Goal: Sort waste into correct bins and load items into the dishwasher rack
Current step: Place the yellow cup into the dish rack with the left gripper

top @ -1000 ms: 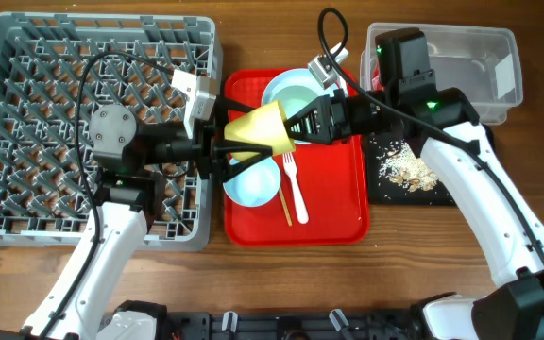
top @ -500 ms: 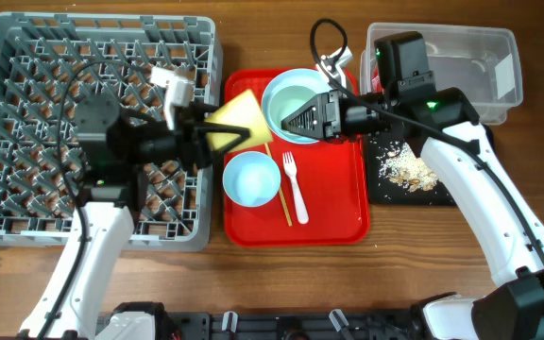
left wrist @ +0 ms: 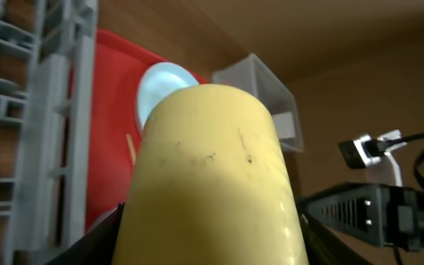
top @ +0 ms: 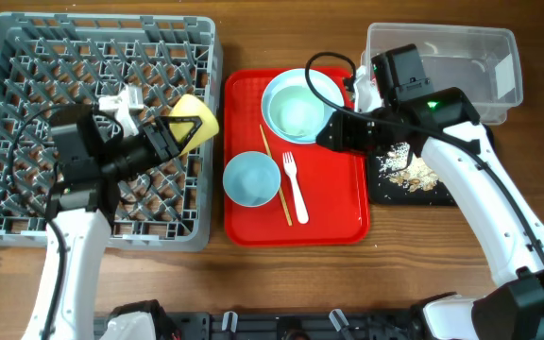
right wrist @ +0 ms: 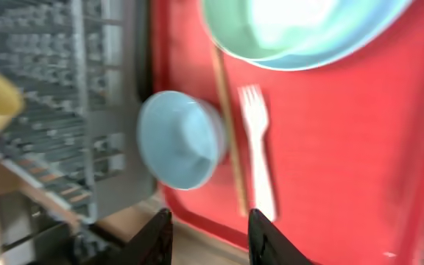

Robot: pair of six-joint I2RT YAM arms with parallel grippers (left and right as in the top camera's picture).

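Observation:
My left gripper should take the cup back and away from the red tray next, and then tip it down onto the near wires of the rack.
My left gripper is shut on the small yellow cup and holds it on its side above the right edge of the grey dishwasher rack. The cup fills the left wrist view. My right gripper is open and empty above the red tray. In the right wrist view, below its fingers, lie a small pale bowl, a white fork and a chopstick. A mint bowl on a pale plate sits at the tray's back.
A clear tub stands at the back right, partly hidden by my right arm. A black tray with pale food scraps lies in front of it. Bare wooden table runs along the front edge.
My left gripper has carried the yellow cup left, from above the red tray to above the rack's right edge. My right gripper has drawn back to the right, away from the cup.

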